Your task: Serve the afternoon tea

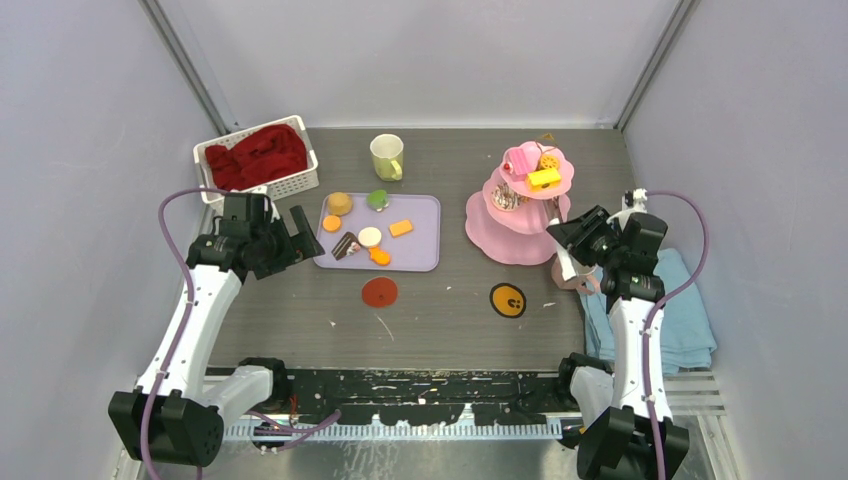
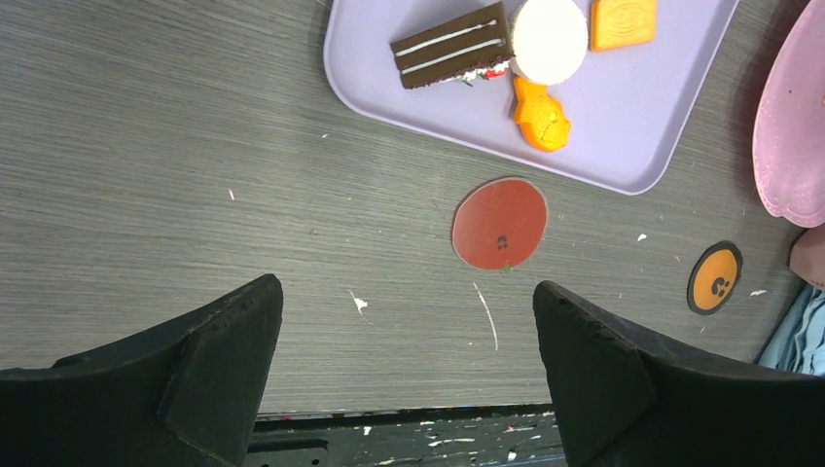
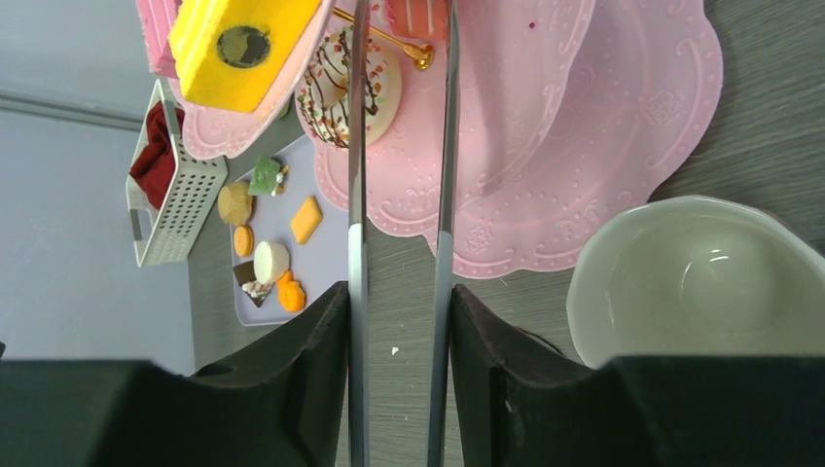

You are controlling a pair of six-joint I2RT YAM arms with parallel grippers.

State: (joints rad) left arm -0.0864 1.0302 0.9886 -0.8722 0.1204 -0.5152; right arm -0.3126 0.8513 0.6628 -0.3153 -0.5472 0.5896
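More pastries lie on the lavender tray [image 3: 313, 261], so my right gripper will draw the metal tongs [image 3: 357, 146] out from the levels, rise, squeeze the tongs narrower in the air and then swing them toward the tray.
The pink three-tier stand [image 1: 518, 205] carries a yellow cake [image 3: 243, 39] and a chocolate-drizzled doughnut [image 3: 326, 92]. My right gripper [image 3: 399, 292] is beside its base, open around metal tongs [image 3: 357, 146] whose arms reach over the tiers; their tips run out of frame. A pink mug [image 1: 573, 275] stands just under that gripper, its pale inside [image 3: 696, 282] empty. More pastries lie on the lavender tray [image 1: 420, 235], among them a chocolate slice [image 2: 452, 46]. The yellow-green mug [image 1: 387, 156] stands behind the tray. My left gripper [image 2: 409, 292] hovers open left of the tray, holding nothing.
A red coaster [image 1: 379, 292] and an orange coaster [image 1: 508, 300] lie in front of the tray. A white basket [image 1: 290, 185] with red cloth stands at the back left. A folded light-blue towel [image 1: 685, 310] lies at the right edge, under my right arm.
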